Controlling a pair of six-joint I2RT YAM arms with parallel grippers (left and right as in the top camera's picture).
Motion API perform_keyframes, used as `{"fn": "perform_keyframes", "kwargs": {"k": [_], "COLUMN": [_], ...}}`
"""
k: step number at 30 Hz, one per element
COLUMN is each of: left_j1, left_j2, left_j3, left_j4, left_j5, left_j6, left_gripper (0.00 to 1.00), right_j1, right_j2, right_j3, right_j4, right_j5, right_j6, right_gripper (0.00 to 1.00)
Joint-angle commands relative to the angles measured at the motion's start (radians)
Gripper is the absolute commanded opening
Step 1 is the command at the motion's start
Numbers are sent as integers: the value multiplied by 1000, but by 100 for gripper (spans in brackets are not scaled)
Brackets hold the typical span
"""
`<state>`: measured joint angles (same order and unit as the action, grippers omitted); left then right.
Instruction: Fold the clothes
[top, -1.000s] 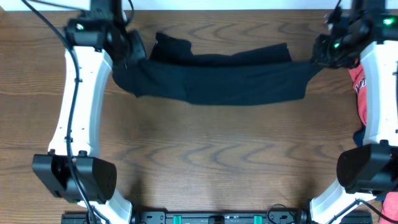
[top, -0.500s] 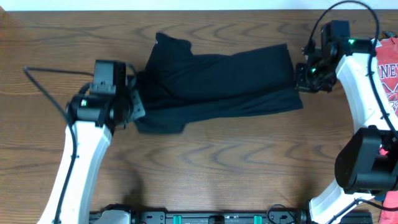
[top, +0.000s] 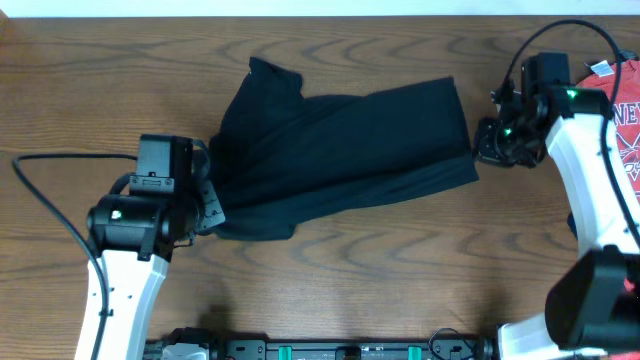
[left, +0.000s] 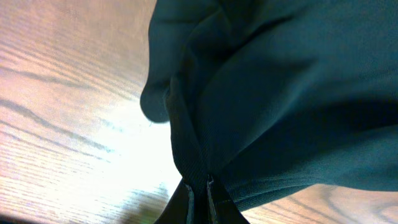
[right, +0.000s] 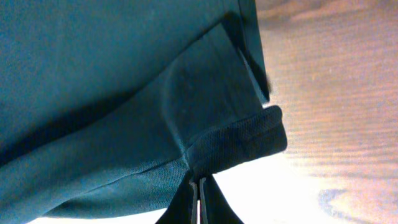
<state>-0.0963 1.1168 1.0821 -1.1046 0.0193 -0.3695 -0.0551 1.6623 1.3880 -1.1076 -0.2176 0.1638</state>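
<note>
The robot's right gripper will next move down and slightly away from the robot's base, then lay the pinched corner of the hem on the rest of the dark garment.
The clothes (top: 340, 150), a plain black T-shirt, lie stretched across the far half of the wooden table (top: 380, 290), one sleeve pointing to the far left. My left gripper (top: 208, 197) is shut on the shirt's near-left edge. In the left wrist view its fingertips (left: 200, 185) pinch a bunched fold of the dark fabric (left: 280, 93). At the right edge, my right gripper (top: 482, 140) is shut on the shirt. The right wrist view shows that gripper (right: 199, 185) clamped on a ribbed hem corner of the shirt (right: 93, 93).
A red T-shirt with white lettering (top: 628, 112) lies at the far right edge, beside my right arm. Bare wood runs along the near half of the table. The arm bases stand at the front edge.
Both grippers have carried the shirt toward the front. The left one moved far forward and left, the right one a little. The shirt went from a taut band to a broader, slanted spread.
</note>
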Motion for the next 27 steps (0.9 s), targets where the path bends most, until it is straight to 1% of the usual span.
{"fn": "perform_keyframes", "kwargs": {"k": [1,5,8,11,15,17,20,27], "left_j1": [1,1,1,2,2,3,8,8], "left_j2": [35,88,127,165,205,217,220,178], "left_j3": [-57,-84,-84,-83,-83,-80,-64,11], "left_j4": [21,69,116,183,276,308,323,322], "left_j5": [8,45,44,44,45,45,53,63], "left_j6": [-10,-10,-9,-6,-11,-34,-77,-89], "left_gripper": [7,6,6,6,6,6,6,6], "right_j1": [4,6,7,6,2,-3,-15,-66], "right_j2": [-24,-24,-24,-24,-26,-26,-26,-26], "right_j3": [-69,-167,-245,-275,-269,-260,-239,-159], "right_j4": [-7,10,65,113,146,155,153,151], "right_j5": [-6,-24,-24,-27,-27,-27,-27,-46], "right_j6": [23,23,24,42,45,45,49,68], "right_gripper": [2,2,1,1,1,1,1,1]}}
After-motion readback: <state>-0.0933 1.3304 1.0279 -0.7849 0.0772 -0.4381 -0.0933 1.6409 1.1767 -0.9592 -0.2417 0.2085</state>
